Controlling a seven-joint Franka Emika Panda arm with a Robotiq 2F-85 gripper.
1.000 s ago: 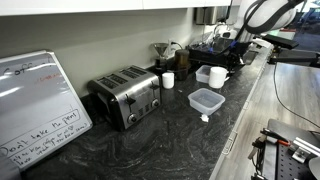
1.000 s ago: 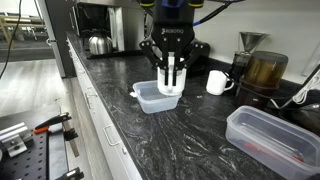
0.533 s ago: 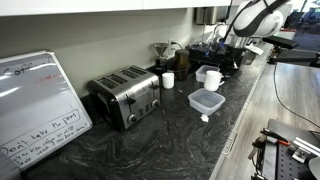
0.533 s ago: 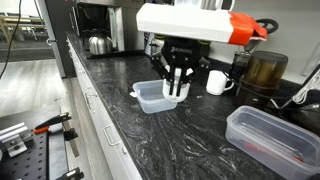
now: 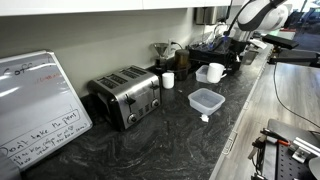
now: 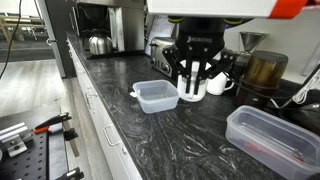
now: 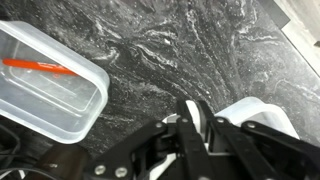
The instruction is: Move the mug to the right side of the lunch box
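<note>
My gripper will next lower the mug onto the bare counter beside the lunch box, below my gripper and nearer the counter's front edge, to let go of it in open space.
The mug, a plain tall white cup, hangs in my gripper, which is shut on its rim and holds it above the counter. In this exterior view it appears just right of the clear lunch box, close to a smaller white handled cup. In an exterior view the mug hangs under the arm, beyond the lunch box. In the wrist view my gripper fingers pinch a white curved wall of the mug.
A second clear container holding an orange-red item sits nearer the camera and shows in the wrist view. A toaster, a small cup, a glass carafe and a whiteboard stand along the wall.
The gripper, still holding the mug, has moved a little away from the lunch box, next to the handled cup. The arm now fills the top of that view.
</note>
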